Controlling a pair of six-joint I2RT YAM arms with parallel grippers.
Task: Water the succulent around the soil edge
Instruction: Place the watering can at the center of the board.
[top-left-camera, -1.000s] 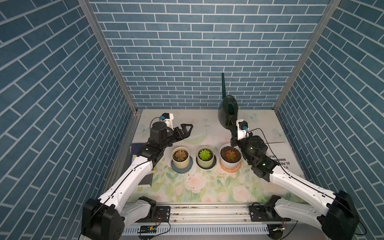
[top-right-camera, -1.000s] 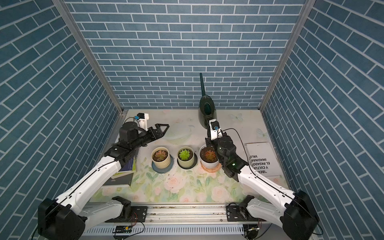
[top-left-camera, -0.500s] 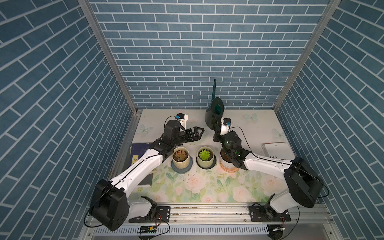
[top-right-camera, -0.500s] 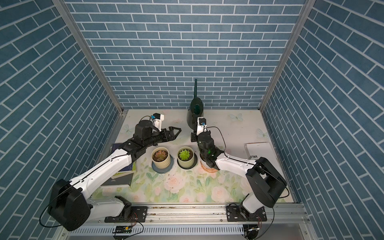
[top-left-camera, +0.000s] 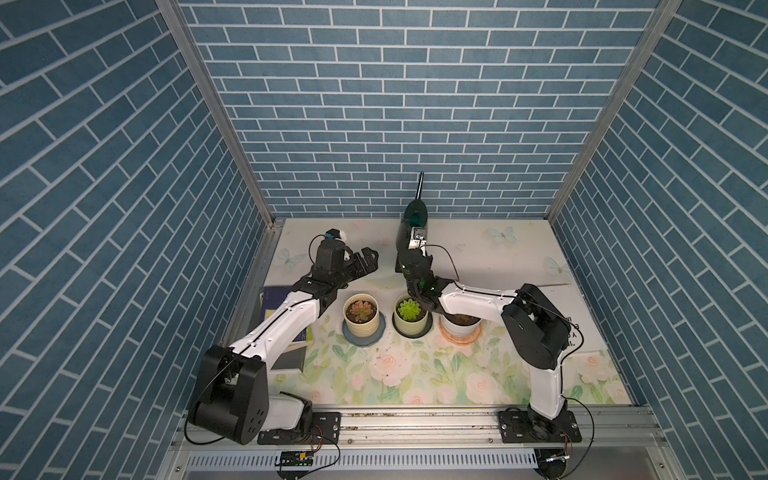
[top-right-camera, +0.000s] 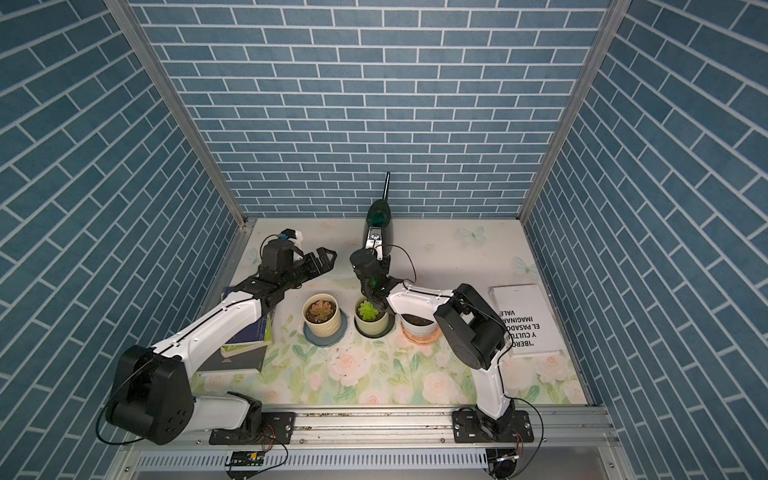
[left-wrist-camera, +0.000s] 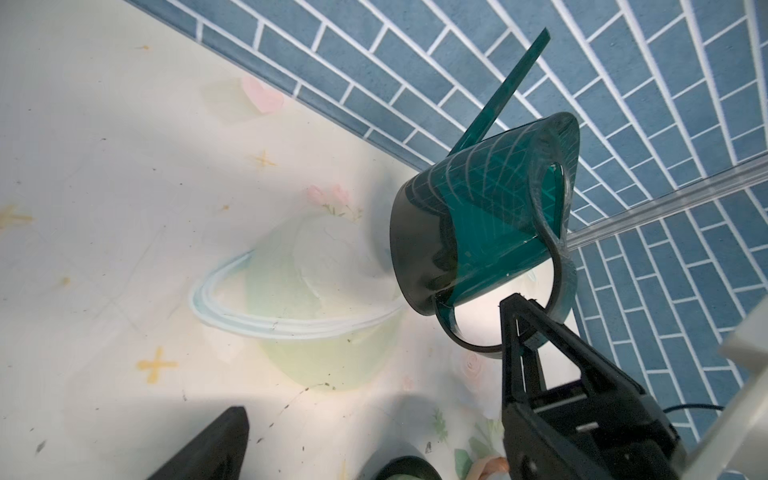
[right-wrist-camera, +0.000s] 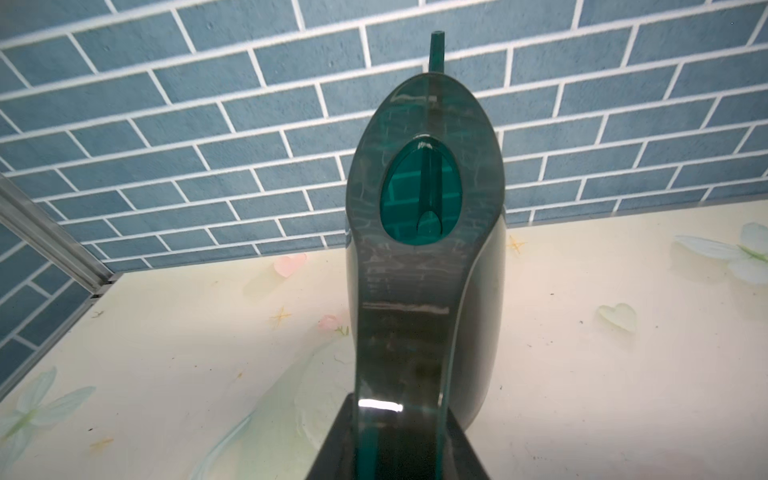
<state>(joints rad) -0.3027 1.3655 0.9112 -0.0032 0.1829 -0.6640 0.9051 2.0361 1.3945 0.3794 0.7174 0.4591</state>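
The watering can will next be set down by my right gripper on the tabletop behind the green succulent (top-left-camera: 396, 269), a spot below it, and then I will release the handle.
Three potted succulents stand in a row: a pinkish one (top-left-camera: 360, 309) (top-right-camera: 320, 309), a green one (top-left-camera: 409, 309) (top-right-camera: 368, 311), and a white pot of dark soil (top-left-camera: 461, 322) (top-right-camera: 417, 322) partly under my right arm. My right gripper (top-left-camera: 409, 255) (top-right-camera: 372, 253) (right-wrist-camera: 399, 440) is shut on the handle of the dark green watering can (top-left-camera: 413, 224) (top-right-camera: 379, 220) (left-wrist-camera: 486, 216) (right-wrist-camera: 424, 249). It holds the can behind the green succulent, spout up toward the back wall. My left gripper (top-left-camera: 368, 261) (top-right-camera: 326, 257) hangs open and empty, left of the can and behind the pinkish succulent.
A stack of dark books (top-left-camera: 278, 299) (top-right-camera: 249, 332) lies under my left arm by the left wall. A white book (top-left-camera: 569, 299) (top-right-camera: 523, 320) lies at the right. The brick back wall stands close behind the can's spout (top-left-camera: 419, 187).
My right arm has carried the can leftward, from behind the white pot to behind the green succulent. The left gripper has stayed open near the pinkish succulent.
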